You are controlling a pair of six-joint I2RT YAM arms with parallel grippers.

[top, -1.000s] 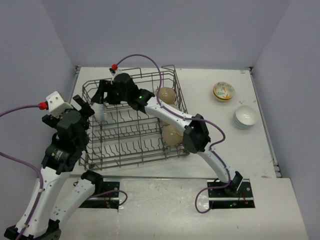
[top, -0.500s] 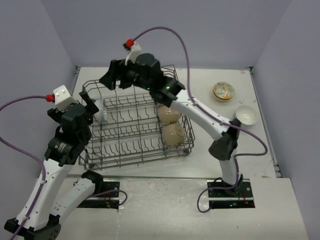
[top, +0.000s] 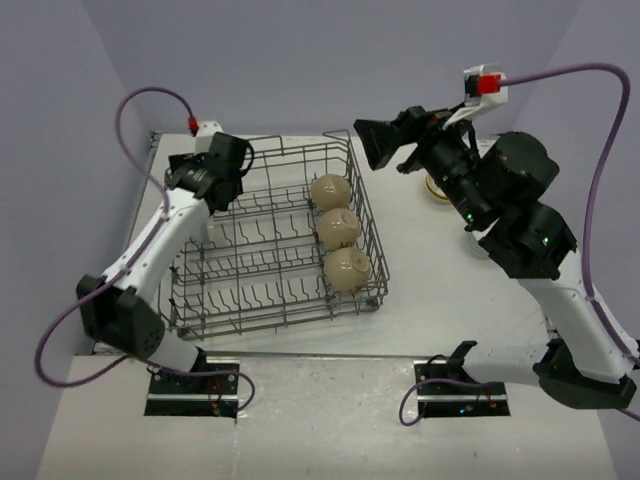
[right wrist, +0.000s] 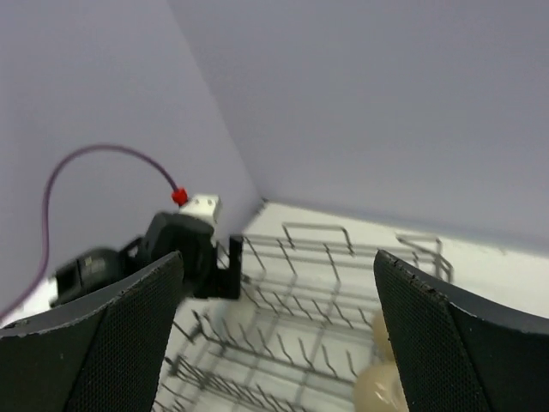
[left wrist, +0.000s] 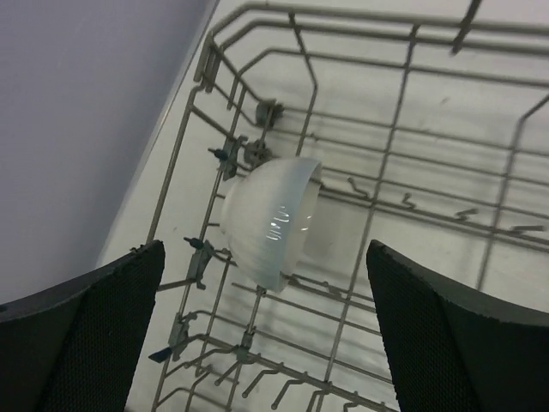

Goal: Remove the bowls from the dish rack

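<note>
The bowl stands on edge below my left gripper, so I should next lower the gripper onto the upper rim of the pale blue-white bowl (left wrist: 270,219), fingers astride the bowl's side.
The grey wire dish rack (top: 272,322) stands left of centre. Three beige bowls (top: 338,228) stand on edge along its right side, and two of them show in the right wrist view (right wrist: 379,388). A pale blue-white bowl (left wrist: 270,219) stands on edge among the tines at the rack's left side. My left gripper (top: 212,178) hangs over the rack's far left corner, open and empty, just above that pale bowl (left wrist: 266,343). My right gripper (top: 372,143) is raised high above the rack's right rim, open and empty (right wrist: 279,335). The other bowls are partly hidden behind my right arm.
The left arm's black wrist (right wrist: 171,245) shows in the right wrist view, over the rack's (right wrist: 317,257) far corner. Grey walls close the table on the left, back and right. The rack's upright tines (left wrist: 343,300) and side wires surround the pale bowl.
My right arm has swung up and to the right, out of the rack, with nothing in it. My left arm has reached forward from beside the rack's far left part to over its far left corner.
</note>
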